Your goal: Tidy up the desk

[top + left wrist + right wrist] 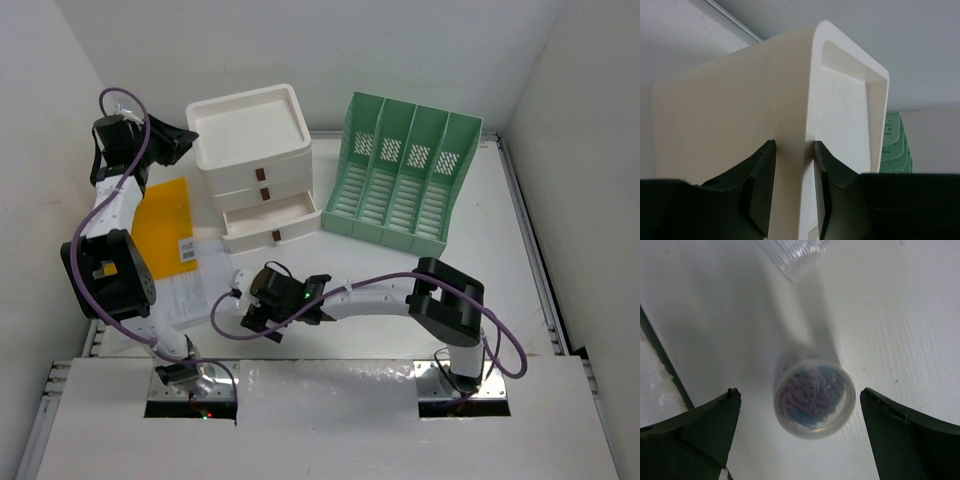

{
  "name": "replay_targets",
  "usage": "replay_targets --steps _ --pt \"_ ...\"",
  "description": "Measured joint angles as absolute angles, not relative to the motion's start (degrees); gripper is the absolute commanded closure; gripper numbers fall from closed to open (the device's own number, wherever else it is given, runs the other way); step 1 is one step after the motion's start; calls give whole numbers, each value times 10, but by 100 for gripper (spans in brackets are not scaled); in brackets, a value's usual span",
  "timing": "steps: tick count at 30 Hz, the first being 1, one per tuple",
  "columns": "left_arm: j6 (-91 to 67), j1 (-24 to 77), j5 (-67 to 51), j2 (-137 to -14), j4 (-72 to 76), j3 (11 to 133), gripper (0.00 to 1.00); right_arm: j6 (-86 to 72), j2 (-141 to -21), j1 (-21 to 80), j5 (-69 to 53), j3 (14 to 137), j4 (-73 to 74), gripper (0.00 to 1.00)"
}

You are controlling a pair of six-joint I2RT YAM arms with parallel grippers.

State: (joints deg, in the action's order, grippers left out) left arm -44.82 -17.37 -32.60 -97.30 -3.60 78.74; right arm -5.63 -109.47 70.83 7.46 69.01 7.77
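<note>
My right gripper should go down around the sides of the clear round jar, which is already between its open fingers, and then close on the jar.
The desk [480,260] is a wide white tabletop with silver rails. My left gripper [176,146] is at the back left, and its jaws [794,146] are shut on the top rim of the white three-drawer box [740,115]. Near the front middle, my right gripper [252,303] stands wide open. Between its fingers [799,394], apart from both, a clear round jar of coloured paper clips [814,396] rests on the desk [900,315]. The top view does not show the jar, which the right gripper covers.
The drawer box [255,150] has its bottom drawer [270,213] pulled partly out. A green slotted file rack [400,170] stands to its right. A yellow folder [165,225] and a printed sheet [195,280] lie at the left. A clear ribbed plastic edge [795,255] lies beyond the jar.
</note>
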Motion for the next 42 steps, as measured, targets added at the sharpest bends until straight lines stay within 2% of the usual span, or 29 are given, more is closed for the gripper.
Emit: replay_targets --steps 5,9,12,13,16,17,19,20,22,34,42 --pt "-446 -174 -329 -974 -34 787 89 -73 -1096 708 104 683 116 1" --pt "-442 -174 -331 -974 -33 787 87 -72 -1098 705 110 683 116 8" --pt "-440 -174 -331 -974 -33 787 87 -69 -1107 705 113 683 109 19" --pt "-440 -174 -331 -974 -33 787 87 -68 -1111 705 114 683 108 29" --pt "-440 -174 -331 -974 -33 787 87 -62 -1119 705 115 683 105 46" --pt "-440 -174 -331 -974 -33 787 87 -60 -1119 705 114 684 102 59" --pt "-440 -174 -332 -974 -33 787 87 -57 -1119 704 110 684 96 74" --pt "-440 -174 -332 -974 -33 787 87 -55 -1119 704 107 684 95 88" --pt "-440 -174 -333 -974 -33 787 87 -46 -1119 704 99 684 93 95" --pt "-440 -174 -338 -976 -31 787 87 25 -1072 664 72 742 95 95" --pt "-442 -174 -343 -977 -29 787 87 4 -1148 561 117 963 125 95"
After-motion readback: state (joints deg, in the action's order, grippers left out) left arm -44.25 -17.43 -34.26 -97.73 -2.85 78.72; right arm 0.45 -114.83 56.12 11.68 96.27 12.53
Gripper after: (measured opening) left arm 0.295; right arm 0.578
